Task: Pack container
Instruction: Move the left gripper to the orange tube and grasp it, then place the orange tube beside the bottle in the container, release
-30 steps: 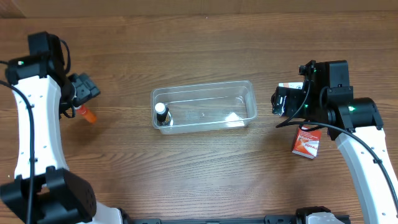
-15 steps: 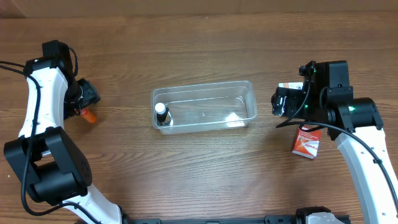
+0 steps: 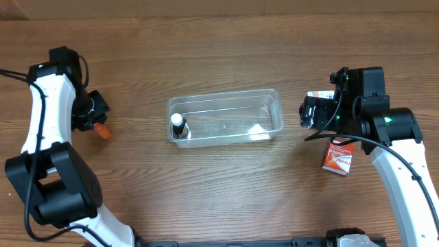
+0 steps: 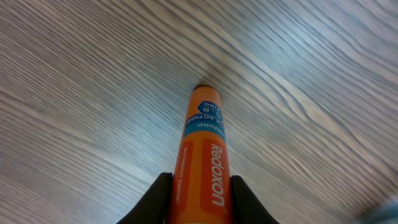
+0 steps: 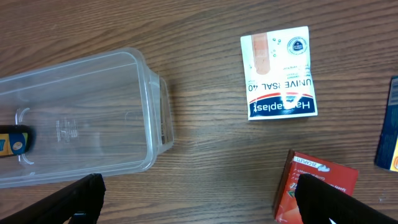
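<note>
The tub's bare bottom shows beside the dark bottle, so I will lift my left gripper, swing it over to the tub and lower it there to release the tube (image 4: 204, 162).
The container (image 3: 223, 94) is a clear, shallow plastic tub in the middle of the table. A small dark bottle with a white cap (image 3: 178, 125) stands upright in its left end. My left gripper (image 3: 92, 116) is far left of the tub, low over the wood. It is shut on an orange Redoxon tube (image 4: 204, 162), and both black fingers (image 4: 158, 196) press the tube's sides. The tube's far end (image 3: 102, 130) sticks out past the gripper. My right gripper (image 3: 306, 113) hangs open just right of the container (image 5: 146, 124) with nothing between its fingers (image 5: 81, 193).
A red cardboard box (image 3: 338, 156) lies under the right arm, and its corner (image 5: 311, 186) shows beside the right finger. A white Hansaplast box (image 5: 280, 71) lies beyond it. A blue item (image 5: 388, 134) shows at the right edge.
The left arm came down and its gripper went from open to shut on the orange tube, which shifted slightly right. The right arm stayed still.
</note>
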Tool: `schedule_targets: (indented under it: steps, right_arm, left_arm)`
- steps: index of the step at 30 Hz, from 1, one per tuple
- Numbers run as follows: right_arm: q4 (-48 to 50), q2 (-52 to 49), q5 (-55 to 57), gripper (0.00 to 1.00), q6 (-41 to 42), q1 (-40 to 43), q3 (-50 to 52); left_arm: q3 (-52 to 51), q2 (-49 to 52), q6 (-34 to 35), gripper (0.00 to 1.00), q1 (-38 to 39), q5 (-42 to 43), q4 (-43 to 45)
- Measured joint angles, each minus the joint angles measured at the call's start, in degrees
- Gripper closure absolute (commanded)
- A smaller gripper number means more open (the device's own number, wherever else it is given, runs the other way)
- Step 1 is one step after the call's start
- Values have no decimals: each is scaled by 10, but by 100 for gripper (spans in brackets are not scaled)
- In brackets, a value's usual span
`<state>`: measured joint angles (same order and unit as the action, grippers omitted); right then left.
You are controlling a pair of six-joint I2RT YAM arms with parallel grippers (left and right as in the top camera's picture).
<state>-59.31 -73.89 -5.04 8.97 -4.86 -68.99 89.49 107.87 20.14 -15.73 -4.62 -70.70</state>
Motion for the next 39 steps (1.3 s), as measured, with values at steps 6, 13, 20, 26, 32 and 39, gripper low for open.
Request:
schedule_targets:
  steps: [6, 13, 20, 26, 32, 39]
  right_arm:
    - [1, 0, 0, 0, 0, 0, 0]
    - [1, 0, 0, 0, 0, 0, 0]
    - [1, 0, 0, 0, 0, 0, 0]
    - [1, 0, 0, 0, 0, 0, 0]
    - [1, 0, 0, 0, 0, 0, 0]
    - [1, 0, 0, 0, 0, 0, 0]
  left_arm:
    - [59, -237, -2, 96, 172, 26, -88]
    - [64, -262, 9, 96, 346, 54, -107]
    - [63, -144, 9, 96, 362, 55, -116]
    - [34, -100, 9, 96, 362, 55, -85]
    - [-40, -89, 9, 96, 363, 55, -24]
    - [-118, -86, 7, 65, 363, 46, 51]
